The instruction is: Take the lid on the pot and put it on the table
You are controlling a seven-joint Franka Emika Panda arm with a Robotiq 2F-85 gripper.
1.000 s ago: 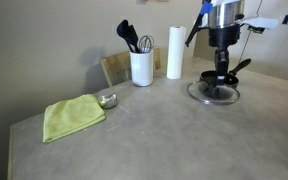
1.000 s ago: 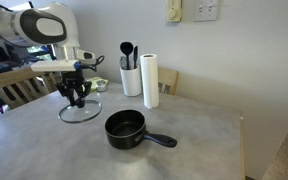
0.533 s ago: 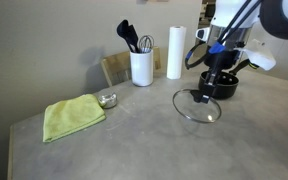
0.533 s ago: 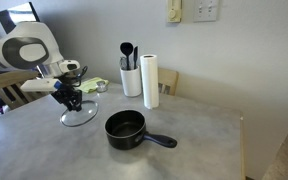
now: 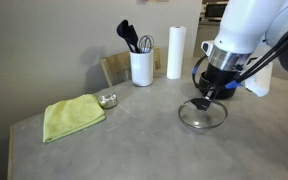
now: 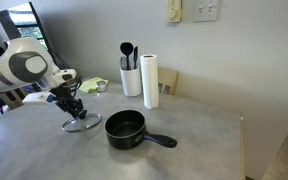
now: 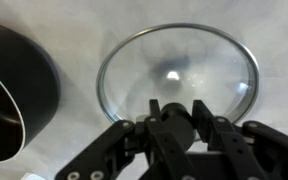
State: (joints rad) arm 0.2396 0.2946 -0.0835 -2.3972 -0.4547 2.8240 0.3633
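My gripper is above a clear spot on the bare tabletop (image 7: pixel 179 65) beside the pot, so next it needs to lower the lid flat onto that spot and release the knob.
The clear glass lid (image 5: pixel 202 116) with its metal rim is at the grey table (image 5: pixel 134 140), low over it or resting on it; I cannot tell if it touches. My gripper (image 5: pixel 206 100) is shut on its dark centre knob. In the wrist view the fingers (image 7: pixel 172 115) clasp the knob, with the lid (image 7: pixel 179 60) spread beneath. The black pot (image 6: pixel 124 128) stands open with its long handle out sideways, just beside the lid (image 6: pixel 81 124) and gripper (image 6: pixel 76 108). It is at the left edge of the wrist view (image 7: pixel 14 95). My arm hides it in an exterior view.
A white utensil holder (image 5: pixel 141 67) and a paper towel roll (image 5: pixel 175 52) stand at the back of the table. A green cloth (image 5: pixel 72 116) and a small metal bowl (image 5: pixel 107 99) lie to one side. A wooden chair (image 5: pixel 112 68) stands behind the table.
My gripper has carried the lid forward and lower, down to the tabletop beside the pot. The pot has not moved.
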